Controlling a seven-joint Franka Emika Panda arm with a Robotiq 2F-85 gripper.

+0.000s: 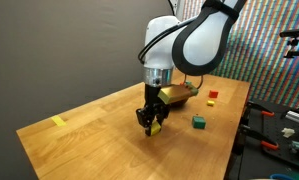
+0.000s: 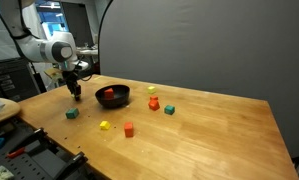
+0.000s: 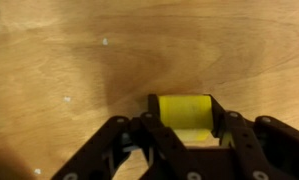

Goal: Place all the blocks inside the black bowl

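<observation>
My gripper needs to lift the yellow block off the table next, then move it over the open inside of the black bowl while it turns.
In the wrist view a yellow block sits on the wooden table between my gripper's two black fingers, which press on its left and right sides. In both exterior views the gripper stands low over the table, beside the black bowl. A red block lies inside the bowl. Loose on the table are a green block, a yellow block, a red block, an orange block, another green block and another yellow block.
The wooden table's edges are close on the gripper's side. A strip of yellow tape lies near one corner. Tools and clutter sit on a bench beyond the table's edge. A dark curtain hangs behind.
</observation>
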